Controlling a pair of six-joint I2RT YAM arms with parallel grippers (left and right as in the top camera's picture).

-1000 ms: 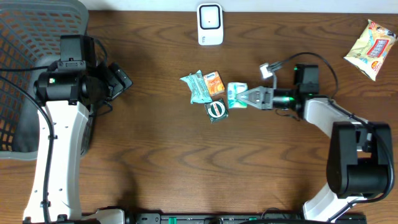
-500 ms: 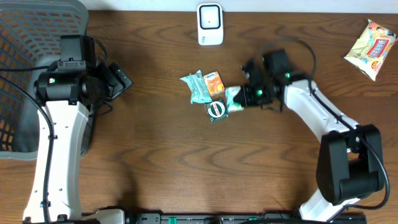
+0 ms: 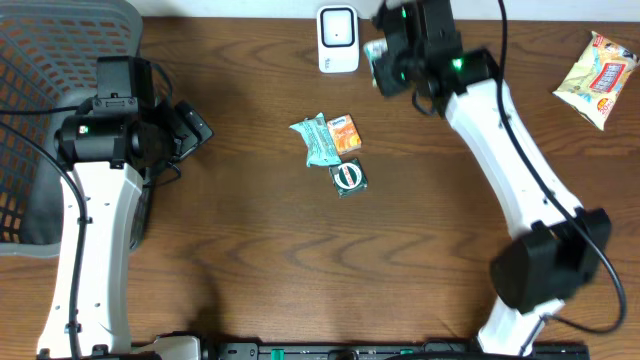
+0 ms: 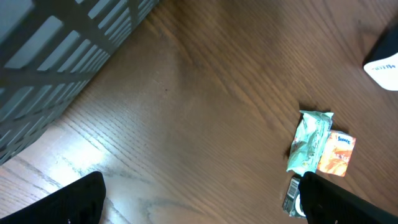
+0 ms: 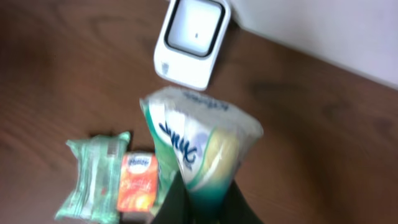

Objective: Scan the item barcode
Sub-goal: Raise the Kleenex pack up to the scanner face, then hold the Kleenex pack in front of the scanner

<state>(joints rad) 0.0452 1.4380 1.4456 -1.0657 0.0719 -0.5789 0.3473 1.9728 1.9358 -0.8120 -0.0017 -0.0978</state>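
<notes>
My right gripper swings over the scanner (image 3: pixel 338 38) next, then across to the bare wood (image 3: pixel 548 116) beside the yellow snack bag and releases the packet, since that wood is bare.
My right gripper (image 3: pixel 388 58) is shut on a green-and-white soft packet (image 3: pixel 377 55), held off the table just right of the white barcode scanner (image 3: pixel 338 38) at the far edge. In the right wrist view the packet (image 5: pixel 200 140) rises from between my dark fingers (image 5: pixel 169 205), with the scanner (image 5: pixel 191 38) beyond its top end. My left gripper (image 3: pixel 196 128) hangs open at the left, by the basket, holding nothing; one of its fingertips (image 4: pixel 69 204) shows over bare wood, the other by the packets.
A pale green packet (image 3: pixel 316 141), an orange packet (image 3: pixel 346 134) and a dark packet with a round label (image 3: pixel 348 177) lie mid-table. A yellow snack bag (image 3: pixel 597 65) lies at the far right. A grey mesh basket (image 3: pixel 45 70) fills the far-left corner.
My right arm has lifted the green-and-white packet off the pile and carried it up and back to the scanner. The left arm has not moved.
</notes>
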